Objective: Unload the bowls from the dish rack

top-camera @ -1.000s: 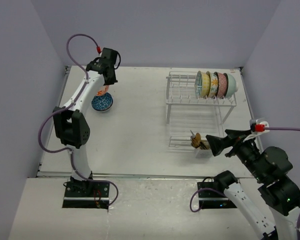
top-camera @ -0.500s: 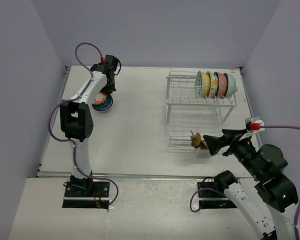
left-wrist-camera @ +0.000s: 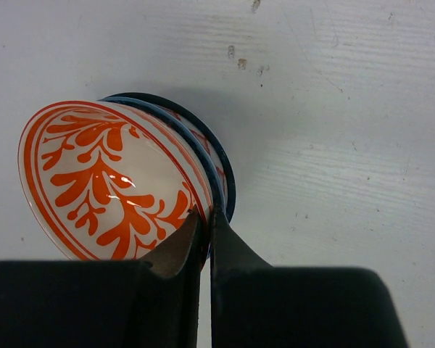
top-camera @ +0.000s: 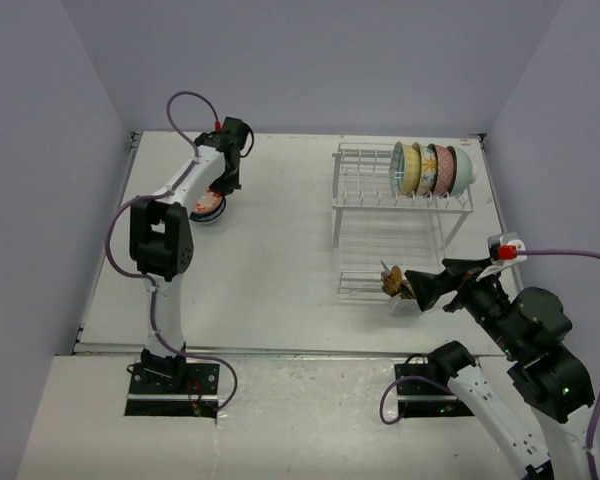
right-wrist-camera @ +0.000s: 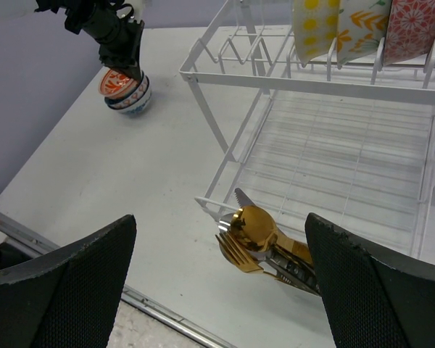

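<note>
The robot's right gripper will next reach outward over the dish rack and onto the yellow end bowl's upper rim (top-camera: 402, 163), which faces empty wires.
My left gripper (top-camera: 214, 192) is shut on the rim of a red-orange patterned bowl (left-wrist-camera: 109, 174), one finger inside and one outside. The bowl rests tilted in a blue bowl (left-wrist-camera: 229, 190) on the table at the far left (top-camera: 206, 208). Both bowls show in the right wrist view (right-wrist-camera: 125, 90) under the left gripper (right-wrist-camera: 122, 47). The white wire dish rack (top-camera: 365, 215) stands at the far right with several bowls (top-camera: 432, 168) upright in its top tier, also in the right wrist view (right-wrist-camera: 362, 29). My right gripper (top-camera: 427, 290) is open and empty, near the rack's front corner (right-wrist-camera: 219, 217).
A small white caddy (top-camera: 408, 303) with gold and silver cutlery (right-wrist-camera: 257, 235) hangs at the rack's near edge, just below my right gripper. Purple walls close in the table on three sides. A metal rail (right-wrist-camera: 167, 319) runs along the table's near edge.
My left gripper has come down and set the red-orange bowl into the blue bowl; its wrist swung to the right. My right arm has shifted slightly left.
</note>
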